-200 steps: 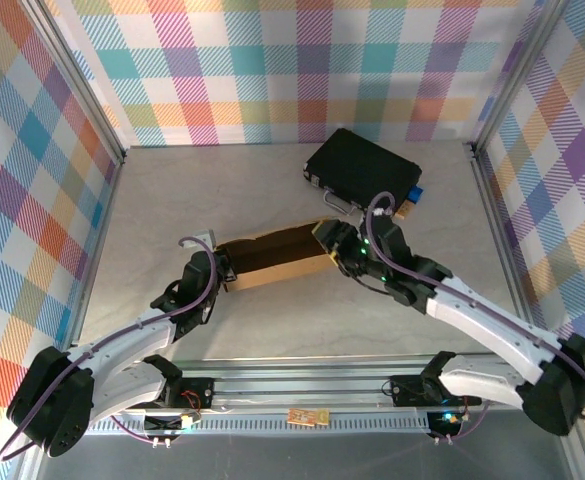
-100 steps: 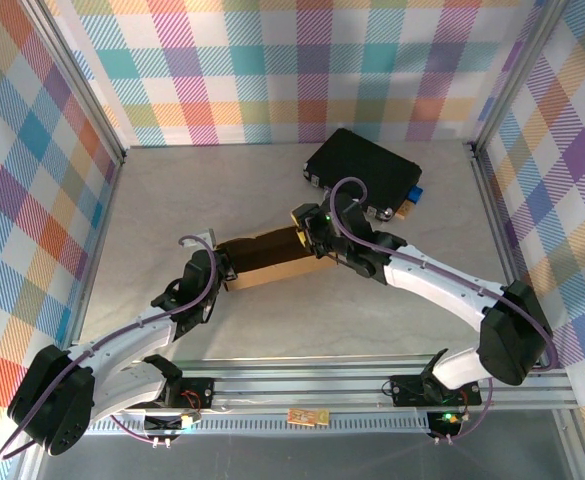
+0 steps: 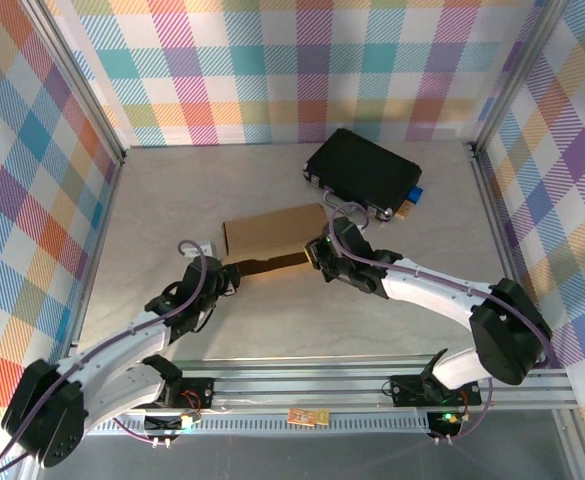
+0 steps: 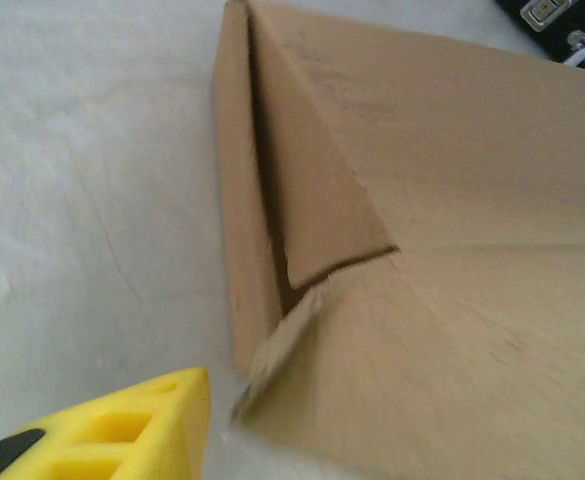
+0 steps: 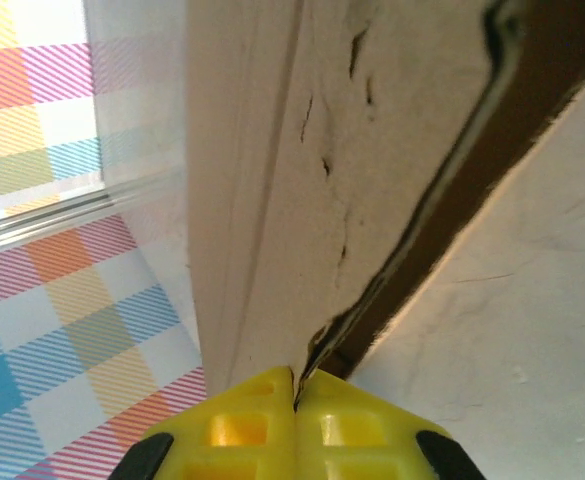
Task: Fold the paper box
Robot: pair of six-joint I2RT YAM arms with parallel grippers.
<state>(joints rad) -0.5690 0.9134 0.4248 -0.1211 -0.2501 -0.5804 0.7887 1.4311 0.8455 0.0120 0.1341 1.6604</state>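
Observation:
A dark strip on the box is still open. My right gripper should next move down toward the tabletop to close it and then let go of the box's thin cardboard edge.
The paper box [image 3: 270, 232] is plain brown cardboard in the middle of the table, a broad panel facing up and a dark strip along its near side. My right gripper [image 3: 319, 256] is at the box's near right corner. In the right wrist view its yellow fingers [image 5: 242, 425] are shut on a thin cardboard edge of the paper box [image 5: 302, 180]. My left gripper [image 3: 230, 277] is just off the near left corner. Its wrist view shows one yellow finger [image 4: 137, 425] at the lower left, apart from the paper box [image 4: 452, 200], with a blurred flap end beside it.
A black hard case [image 3: 364, 170] lies behind and to the right of the box, close to its far corner. Plaid walls with metal posts close in the grey table [image 3: 162, 210] on three sides. An aluminium rail [image 3: 302, 385] runs along the near edge.
The box's broad panel has swung over, so its brown face shows where a dark inside showed. The right gripper has shut on the box's near right edge. The left gripper has opened and drawn back.

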